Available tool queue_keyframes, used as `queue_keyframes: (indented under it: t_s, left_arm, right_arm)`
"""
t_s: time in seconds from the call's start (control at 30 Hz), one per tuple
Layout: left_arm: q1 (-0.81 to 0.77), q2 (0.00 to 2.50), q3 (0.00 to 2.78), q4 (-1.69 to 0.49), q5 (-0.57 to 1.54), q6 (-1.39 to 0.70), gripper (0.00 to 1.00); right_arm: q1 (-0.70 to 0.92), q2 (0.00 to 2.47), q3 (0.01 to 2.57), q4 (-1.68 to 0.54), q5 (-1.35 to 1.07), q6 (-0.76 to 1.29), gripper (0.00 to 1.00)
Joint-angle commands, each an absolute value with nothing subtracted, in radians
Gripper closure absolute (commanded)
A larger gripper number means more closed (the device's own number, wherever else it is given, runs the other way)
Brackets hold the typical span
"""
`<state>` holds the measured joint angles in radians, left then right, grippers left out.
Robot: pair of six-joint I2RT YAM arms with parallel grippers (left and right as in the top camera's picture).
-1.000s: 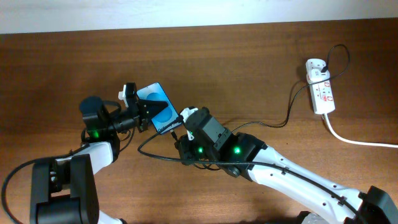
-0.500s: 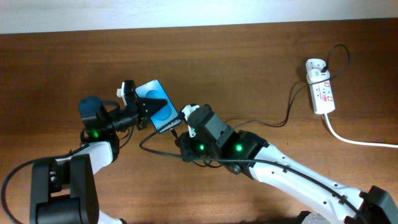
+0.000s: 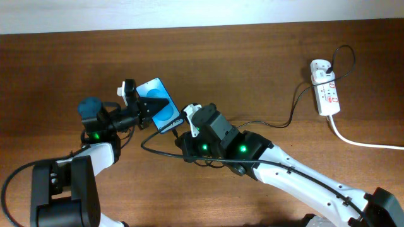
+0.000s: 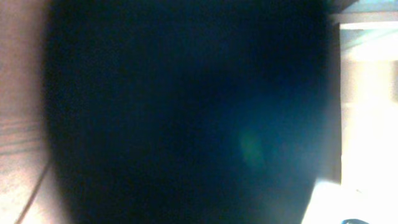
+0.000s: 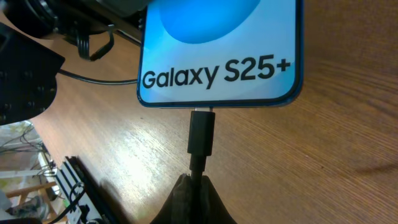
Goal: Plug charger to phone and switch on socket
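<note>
My left gripper is above the wooden table, which is also to its right in the overhead view, so I will move the tilted phone there, lower it flat and release.
The phone [image 3: 158, 104], blue screen with "Galaxy S25+" on it, is held tilted above the table in my left gripper [image 3: 140, 108], which is shut on its upper left part. The left wrist view is mostly a dark blue blur, with the table at the left and a bright background at the right. In the right wrist view my right gripper [image 5: 198, 185] is shut on the charger cable just behind its black connector [image 5: 201, 132]. The connector's metal tip meets the port in the phone's [image 5: 217, 50] lower edge. The charger cable [image 3: 278, 124] runs right to the far end of the white socket strip [image 3: 326, 90].
The strip's thick white cord [image 3: 360, 142] leaves toward the right edge. A loop of the black charger cable [image 3: 154, 153] lies on the wooden table below the phone. My right arm [image 3: 284, 173] stretches from the lower right.
The phone and my left gripper have shifted slightly up and left. My right gripper has moved up a little with the connector, toward the phone's lower edge.
</note>
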<state>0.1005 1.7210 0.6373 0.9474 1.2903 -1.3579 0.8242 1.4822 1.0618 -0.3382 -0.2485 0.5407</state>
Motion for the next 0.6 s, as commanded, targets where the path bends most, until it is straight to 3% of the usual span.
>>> queue_keyframes:
  t_s: [0.0,0.33,0.47,0.57]
  left_arm:
    - [0.036,1.72,0.645,1.036,1.382,-1.339,1.0]
    - [0.021,1.72,0.645,1.167,1.554,-1.308,1.0]
    - [0.02,1.72,0.645,1.167,1.565,-1.292,1.0]
    - [0.019,1.72,0.645,1.167,1.565,-1.293,1.0]
  right_arm:
    - [0.81,1.503,1.07,-0.297,-0.171,0.506,0.96]
    - [0.769,1.504,1.084,-0.253,-0.176,0.357,0.95]
    - [0.769,1.497,1.117,-0.251,-0.174,0.344,0.91]
    - [0.769,1.497,1.132,-0.216,-0.168,0.344,0.95]
